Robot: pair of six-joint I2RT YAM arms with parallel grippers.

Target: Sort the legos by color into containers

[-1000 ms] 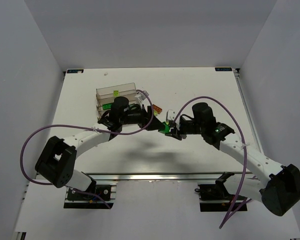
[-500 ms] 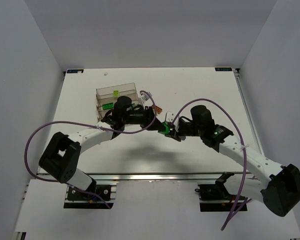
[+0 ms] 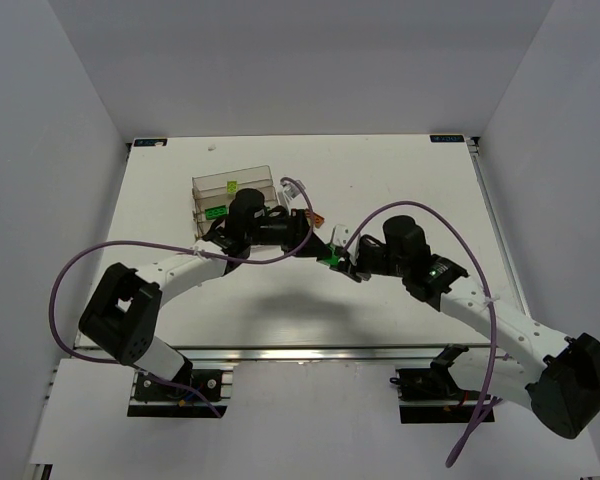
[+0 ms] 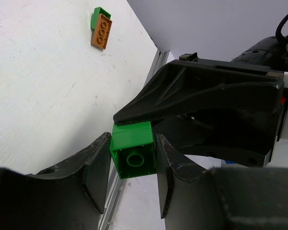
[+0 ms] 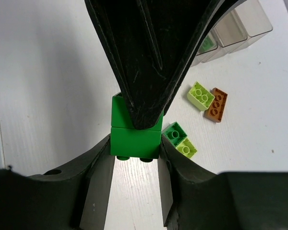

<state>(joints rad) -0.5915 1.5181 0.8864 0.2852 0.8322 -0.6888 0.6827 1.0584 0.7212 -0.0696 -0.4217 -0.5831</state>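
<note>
I should swing my left gripper over the bin with the green brick (image 3: 218, 212) and let go of the lego, because that bin is outward and to the gripper's left in the top view.
Two dark green legos (image 5: 134, 141) stuck together hang above the table between both grippers (image 3: 330, 258). My right gripper (image 5: 134, 146) is shut on the studded one nearest it. My left gripper (image 4: 132, 146) is shut on the other green lego (image 4: 133, 151), its hollow underside facing the left wrist camera. The left gripper's fingers (image 5: 149, 62) come in from above in the right wrist view. On the table lie a lime lego (image 5: 200, 96), an orange lego (image 5: 216, 104) and a joined green and lime pair (image 5: 180, 139). The clear containers (image 3: 235, 195) stand at the back left.
One bin holds a lime brick (image 3: 232, 186) and another a green brick (image 3: 215, 211). Purple cables loop over both arms. The table's metal front rail (image 3: 310, 352) runs below the grippers' bases. An orange brick with a green one (image 4: 101, 34) shows far off in the left wrist view.
My left gripper has closed from wide open onto the green lego that the right gripper holds out. Both arms have shifted slightly toward each other.
</note>
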